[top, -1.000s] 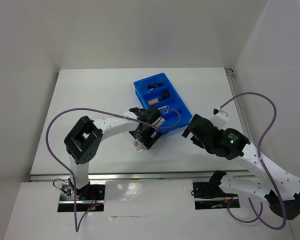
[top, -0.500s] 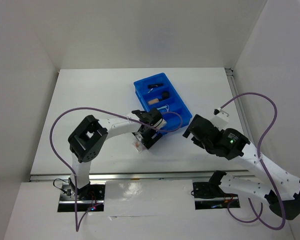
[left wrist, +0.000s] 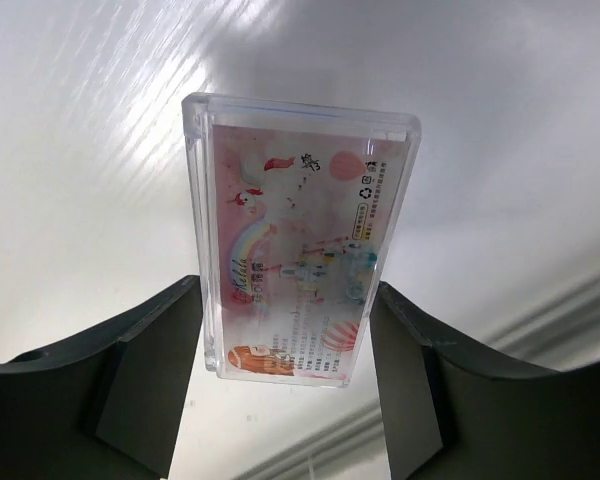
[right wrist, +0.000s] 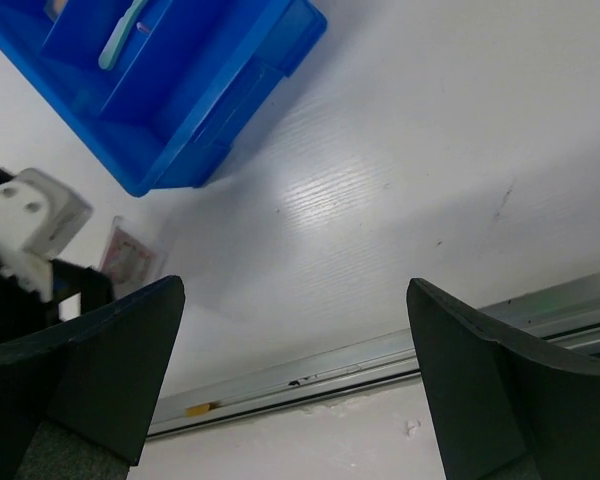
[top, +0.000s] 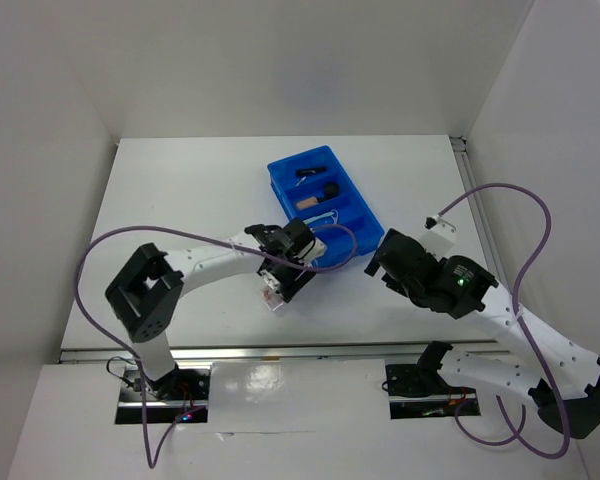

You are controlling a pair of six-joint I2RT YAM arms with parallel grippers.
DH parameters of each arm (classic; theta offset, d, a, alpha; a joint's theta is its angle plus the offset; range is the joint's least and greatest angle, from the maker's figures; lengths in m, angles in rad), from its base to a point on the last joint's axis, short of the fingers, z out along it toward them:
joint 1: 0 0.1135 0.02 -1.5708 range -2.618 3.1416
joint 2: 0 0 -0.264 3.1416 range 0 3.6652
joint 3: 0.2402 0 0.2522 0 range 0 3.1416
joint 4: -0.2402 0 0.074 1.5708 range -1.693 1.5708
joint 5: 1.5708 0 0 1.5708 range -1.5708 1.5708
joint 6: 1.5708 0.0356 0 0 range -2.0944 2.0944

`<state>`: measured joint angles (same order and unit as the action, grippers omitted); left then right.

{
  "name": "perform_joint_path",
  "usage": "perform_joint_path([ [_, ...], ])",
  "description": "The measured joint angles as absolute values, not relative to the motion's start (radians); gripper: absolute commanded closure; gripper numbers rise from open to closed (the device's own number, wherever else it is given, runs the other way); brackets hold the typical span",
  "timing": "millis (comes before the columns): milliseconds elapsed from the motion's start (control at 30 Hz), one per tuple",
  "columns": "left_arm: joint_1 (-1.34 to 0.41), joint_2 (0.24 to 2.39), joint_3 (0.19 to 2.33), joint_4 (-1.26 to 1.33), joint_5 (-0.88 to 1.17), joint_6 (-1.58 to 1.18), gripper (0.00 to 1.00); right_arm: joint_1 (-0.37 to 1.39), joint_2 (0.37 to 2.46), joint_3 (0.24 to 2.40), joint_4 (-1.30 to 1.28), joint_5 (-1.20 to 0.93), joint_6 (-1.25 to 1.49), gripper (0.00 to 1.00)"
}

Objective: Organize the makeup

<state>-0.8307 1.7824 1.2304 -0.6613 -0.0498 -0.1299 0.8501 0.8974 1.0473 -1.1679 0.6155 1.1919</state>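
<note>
The robot's left gripper should lift the packet [top: 271, 295], carry it outward over the tray's near section [top: 342, 241] and let go of it there, since that section shows a bare blue bottom.
The clear pink-red packet [left wrist: 300, 230] is held upright over the white table, just in front of the blue tray [top: 355, 195]. My left gripper [left wrist: 288, 290] straddles its near end, with both fingertips [left wrist: 185, 310] pressed against its long sides. From above, the left gripper [top: 280, 283] covers most of the packet [top: 271, 295]. In the tray lie a slim black tube [top: 307, 172], a round black puff [top: 332, 188] and a beige bottle [top: 308, 203]. My right gripper [right wrist: 295, 330] hangs open over bare table, right of the tray, with nothing between its fingers.
The tray's near corner [right wrist: 210, 110] shows at the upper left of the right wrist view, with the packet [right wrist: 130, 255] and the left gripper below it. The table's metal front rail [right wrist: 380, 360] runs close under the right gripper. White walls enclose the table.
The left arm's elbow has swung out to the left and its gripper has risen slightly over the packet. Its jaws have closed in onto the packet's sides. The right arm has not moved.
</note>
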Motion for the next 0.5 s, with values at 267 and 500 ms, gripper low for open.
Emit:
perform_joint_path([
  [267,-0.835,1.608,1.438,-0.802,-0.014,-0.109,0.51,0.85,0.875,1.047,-1.168,0.63,1.192,0.0],
  [500,-0.835,1.762,1.783,-0.746,0.009,-0.058,0.52,0.85,0.834,1.05,-1.169,0.636,1.193,0.0],
])
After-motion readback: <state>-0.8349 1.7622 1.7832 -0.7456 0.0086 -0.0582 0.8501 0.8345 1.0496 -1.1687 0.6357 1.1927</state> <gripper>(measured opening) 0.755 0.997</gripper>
